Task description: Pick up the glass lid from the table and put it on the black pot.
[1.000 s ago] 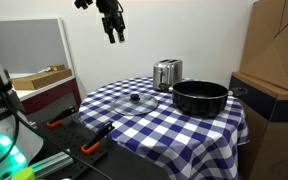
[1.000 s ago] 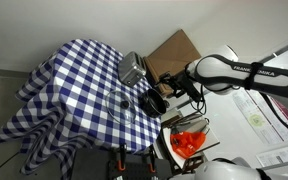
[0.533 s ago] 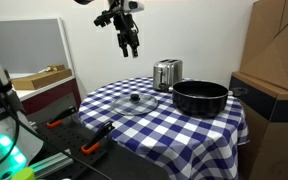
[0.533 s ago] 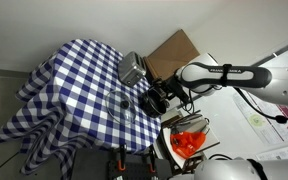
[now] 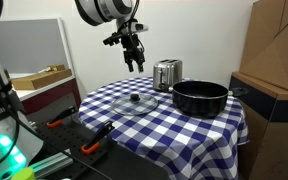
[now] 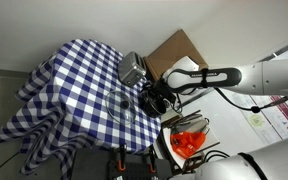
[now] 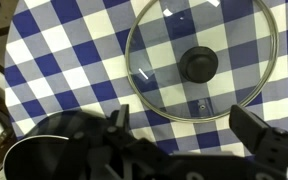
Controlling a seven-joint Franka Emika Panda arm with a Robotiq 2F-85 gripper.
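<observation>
Next I need to lower my gripper's open fingers to either side of the lid's black knob (image 5: 135, 97) (image 7: 198, 64) below and close, since it juts above the flat glass.
The glass lid (image 5: 136, 99) lies flat on the blue-and-white checkered table (image 5: 154, 125), its black knob up. In the wrist view the lid (image 7: 154, 50) fills the upper middle, directly below me. The black pot (image 5: 200, 96) stands on the table beside the lid; its rim shows at the wrist view's lower left (image 7: 44, 150). My gripper (image 5: 134, 60) hangs open and empty well above the lid. Its two fingers frame the lid's near edge in the wrist view (image 7: 184, 128). In an exterior view the gripper (image 6: 149, 100) is over the table's near side.
A silver toaster (image 5: 166, 73) stands at the table's back behind lid and pot. Cardboard boxes (image 5: 279, 40) rise at the right. A black workbench with orange clamps (image 5: 74, 130) sits low beside the table, and a flat cardboard box (image 5: 39, 76) lies behind it.
My gripper has come down and moved sideways from high above the table's edge to a spot over the lid. Lid, pot and toaster have not moved.
</observation>
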